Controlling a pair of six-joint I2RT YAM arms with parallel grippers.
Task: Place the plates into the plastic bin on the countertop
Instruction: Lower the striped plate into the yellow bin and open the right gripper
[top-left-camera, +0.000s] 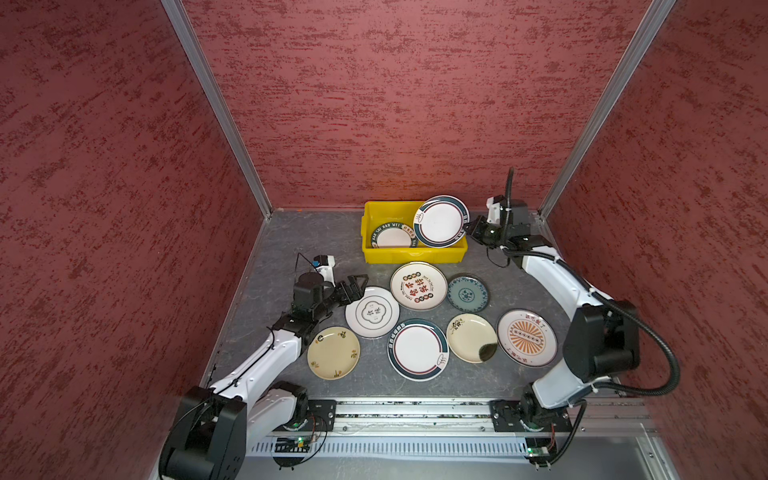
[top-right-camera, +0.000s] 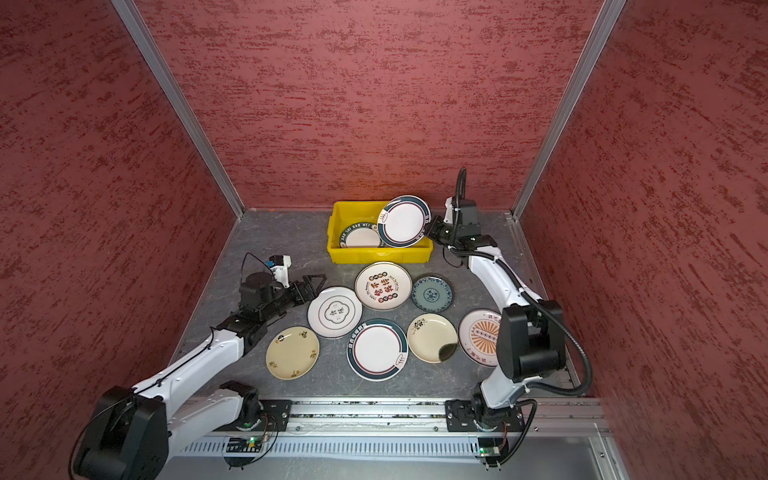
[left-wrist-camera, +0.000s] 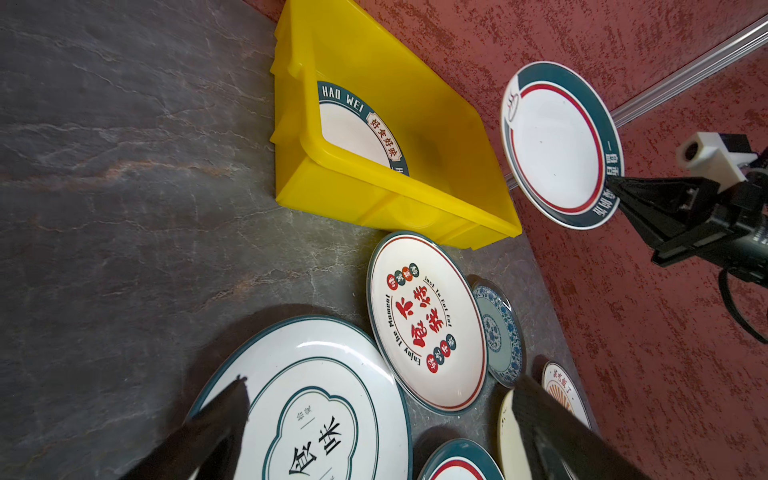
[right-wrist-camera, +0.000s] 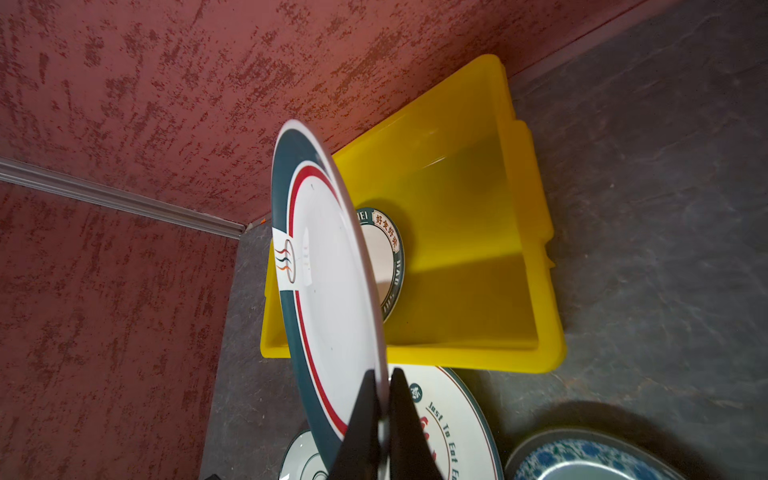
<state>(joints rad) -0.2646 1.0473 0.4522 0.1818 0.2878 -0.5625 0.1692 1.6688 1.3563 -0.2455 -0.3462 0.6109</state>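
My right gripper will next cross toward another teal-rimmed plate (top-left-camera: 392, 236) (right-wrist-camera: 386, 257), then lower and release the held plate's rim above it, since that one already lies flat inside the bin.
My right gripper (top-left-camera: 471, 227) (right-wrist-camera: 384, 374) is shut on the rim of a teal-rimmed white plate (top-left-camera: 440, 221) (right-wrist-camera: 332, 291). It holds the plate tilted above the right end of the yellow plastic bin (top-left-camera: 411, 252) (right-wrist-camera: 478, 353). Another teal-rimmed plate (top-left-camera: 392, 237) lies flat inside the bin. Several plates lie on the countertop (top-left-camera: 299, 237) in front of the bin. My left gripper (top-left-camera: 359, 284) (left-wrist-camera: 380, 382) is open, low over the far-left edge of a white plate with a clover outline (top-left-camera: 372, 311) (left-wrist-camera: 316, 415).
A red-character plate (top-left-camera: 418, 286) lies right against the bin's front wall, with a small blue-grey plate (top-left-camera: 467, 293) beside it. Red walls close the left, back and right sides. An aluminium rail (top-left-camera: 415, 409) runs along the front.
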